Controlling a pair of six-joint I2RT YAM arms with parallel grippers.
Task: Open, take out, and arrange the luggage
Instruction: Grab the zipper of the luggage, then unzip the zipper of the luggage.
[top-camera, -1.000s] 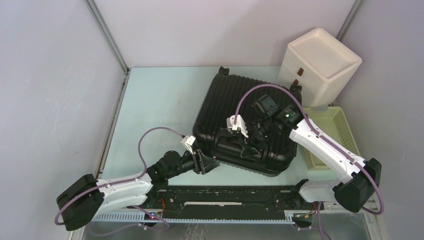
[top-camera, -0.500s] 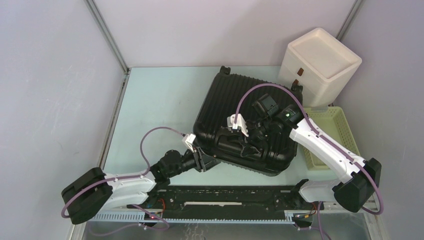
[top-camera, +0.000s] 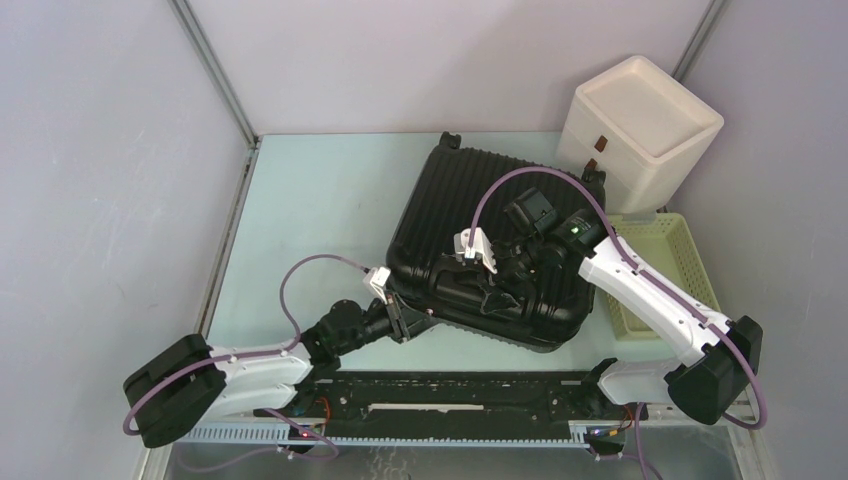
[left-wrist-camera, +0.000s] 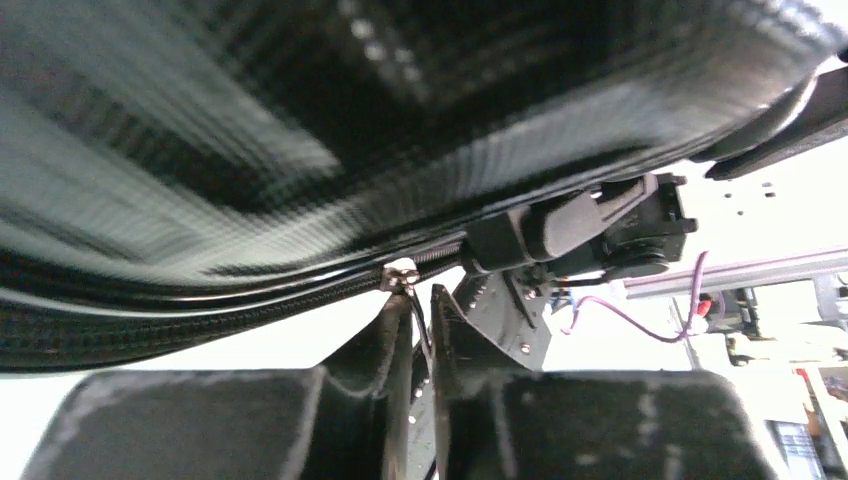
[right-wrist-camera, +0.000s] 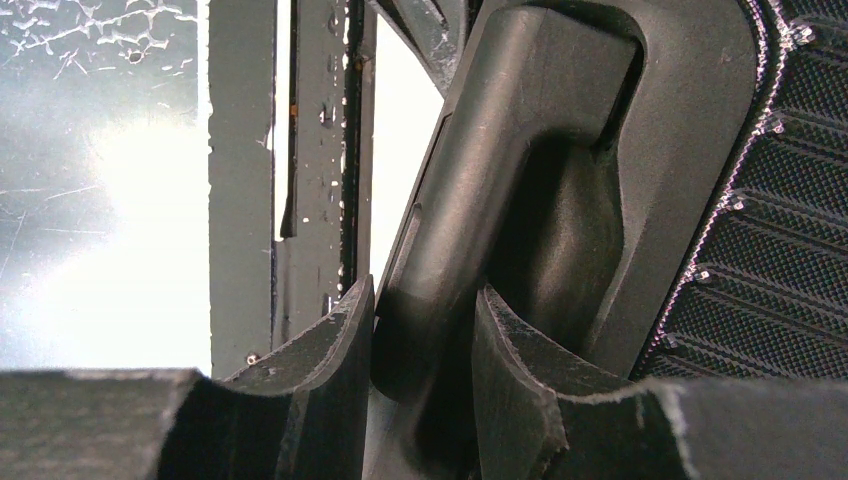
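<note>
I need to swing the luggage's black side handle between my right gripper's fingers toward the basket next and then release it, because the luggage is crooked.
The luggage, a black ribbed suitcase, lies flat and closed in the middle of the table. At its near-left corner my left gripper is shut on the small metal zipper pull; the pull's thin tab runs down between the fingertips, just under the zipper line. My right gripper reaches over the lid and is shut on the black side handle, which fills the gap between its two pads. The ribbed shell shows at the right of the right wrist view.
A white three-drawer box stands at the back right, touching the suitcase's far corner. A pale yellow slatted basket sits to the right of the suitcase, under the right arm. A black rail runs along the near edge.
The left gripper's jaws have closed on the zipper pull, and the left arm has shifted slightly toward the suitcase. The right arm and the suitcase have not moved.
</note>
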